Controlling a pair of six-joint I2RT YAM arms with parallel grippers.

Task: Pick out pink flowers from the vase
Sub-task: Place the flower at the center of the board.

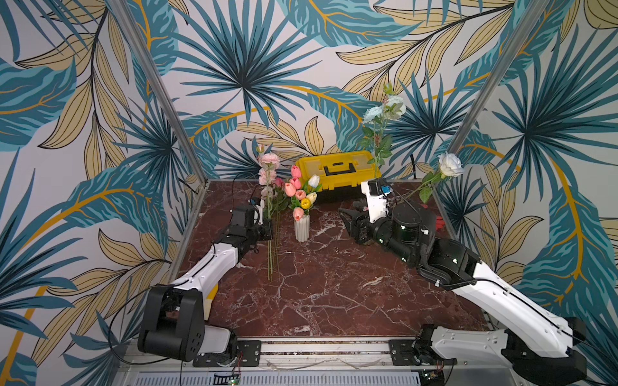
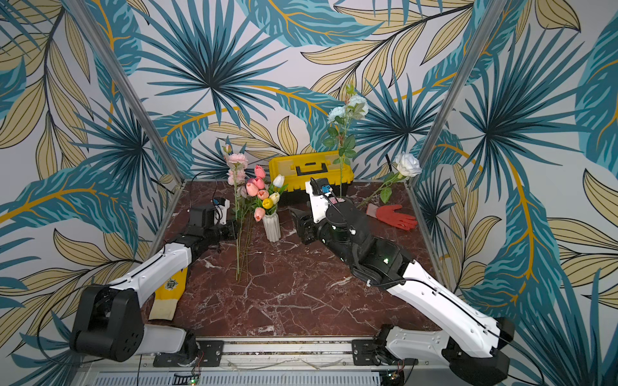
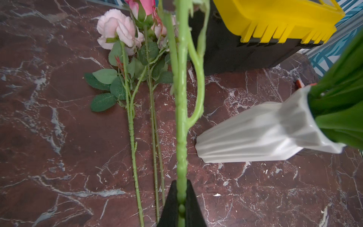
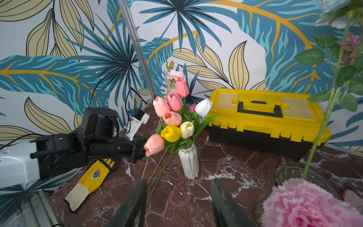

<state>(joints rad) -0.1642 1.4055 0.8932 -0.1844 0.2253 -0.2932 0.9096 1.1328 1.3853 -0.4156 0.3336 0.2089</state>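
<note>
Next, my left gripper tilts and lowers the upright spray onto the lying stems (image 3: 152, 123) beside the vase to release it, as other pink flowers already rest there.
My left gripper (image 3: 181, 204) is shut on the thick green stem (image 3: 181, 118) of a pale pink flower spray (image 1: 269, 159), held upright just left of the white ribbed vase (image 1: 302, 229). That vase holds pink tulips (image 4: 173, 102) with yellow and white ones. A pale pink rose (image 3: 117, 29) and other pink flowers lie on the table beside it, their stems (image 1: 272, 260) pointing to the front. My right gripper (image 4: 178, 196) stands open and empty, right of the vase (image 4: 189, 163). A frilly pink carnation (image 4: 306, 204) sits in a glass jar (image 4: 290, 173) close to it.
A yellow toolbox (image 1: 337, 167) stands at the back behind the vase. A red glove (image 2: 394, 215) lies at the back right, a yellow glove (image 2: 170, 290) under the left arm. Pale blue flowers (image 1: 384, 110) and a white rose (image 1: 449, 165) rise above the right arm.
</note>
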